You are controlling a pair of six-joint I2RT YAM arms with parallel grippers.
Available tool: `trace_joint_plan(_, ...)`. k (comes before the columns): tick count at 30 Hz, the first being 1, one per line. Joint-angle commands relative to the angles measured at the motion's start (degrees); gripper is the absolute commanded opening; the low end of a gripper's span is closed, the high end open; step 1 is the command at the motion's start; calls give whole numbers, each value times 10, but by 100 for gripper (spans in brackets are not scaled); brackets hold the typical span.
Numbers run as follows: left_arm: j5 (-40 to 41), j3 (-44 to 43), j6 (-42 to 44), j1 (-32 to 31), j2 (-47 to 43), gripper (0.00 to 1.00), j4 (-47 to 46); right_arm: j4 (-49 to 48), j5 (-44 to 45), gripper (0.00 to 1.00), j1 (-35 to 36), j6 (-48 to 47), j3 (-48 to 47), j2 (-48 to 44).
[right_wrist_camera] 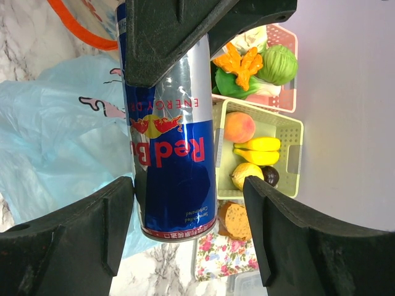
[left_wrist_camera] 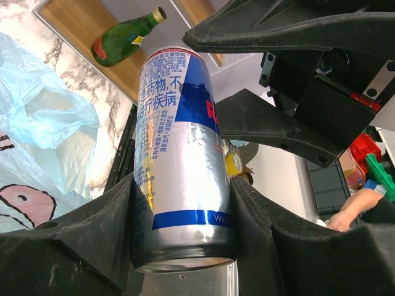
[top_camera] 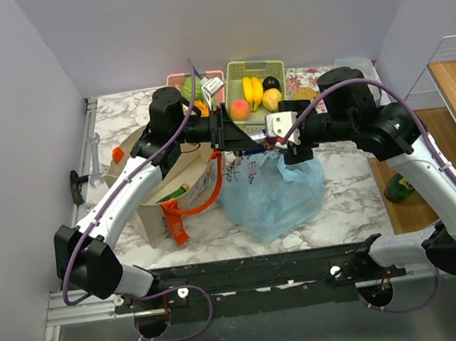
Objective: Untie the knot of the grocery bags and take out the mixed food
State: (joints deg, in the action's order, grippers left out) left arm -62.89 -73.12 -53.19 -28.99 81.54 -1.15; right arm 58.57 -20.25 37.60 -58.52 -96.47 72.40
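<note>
The Red Bull can's loose end is all that reaches between my right gripper's fingers, so my right gripper should slide along the can toward my left gripper and close.
My left gripper (top_camera: 244, 135) (left_wrist_camera: 183, 191) is shut on a blue and silver Red Bull can (left_wrist_camera: 179, 154) (right_wrist_camera: 173, 142), held in the air over the light blue plastic bag (top_camera: 272, 192) (left_wrist_camera: 37, 117) (right_wrist_camera: 55, 123). My right gripper (top_camera: 280, 137) (right_wrist_camera: 188, 185) is open around the can's free end, with a gap on one side. The bag's knot is hidden under the grippers. A peach (top_camera: 240, 109) (right_wrist_camera: 239, 126) lies in the green basket (right_wrist_camera: 290, 132). A green cabbage (right_wrist_camera: 281, 61) and orange carrot-like pieces (right_wrist_camera: 241, 61) lie in the pink basket (right_wrist_camera: 290, 102).
A beige tote (top_camera: 152, 198) with orange straps stands left of the bag. Bananas (right_wrist_camera: 259, 151) lie in the green basket and a bread slice (right_wrist_camera: 234, 219) on a floral cloth. A green bottle (top_camera: 398, 189) (left_wrist_camera: 123, 37) lies on the wooden shelf at right.
</note>
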Motion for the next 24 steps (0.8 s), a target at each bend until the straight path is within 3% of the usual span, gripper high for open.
trace_joint_plan(1,-24,-11,-7,-4,-19,0,-33,5,-10,78,0,4,0,7)
trace_joint_plan(5,-25,-11,-11,-5,-19,0,-39,2,-25,92,0,3,6,12)
trace_joint_plan(8,-24,-11,-14,-5,-17,0,-40,-1,-34,93,0,-1,5,21)
trace_joint_plan(14,-26,-15,-29,-6,-8,0,-55,0,-57,84,0,-13,-2,37)
trace_joint_plan(20,-30,-17,-46,-8,0,0,-77,-1,-66,60,0,-17,-3,47)
trace_joint_plan(24,-26,-14,-47,-9,3,0,-78,-12,-73,64,1,-14,-7,50)
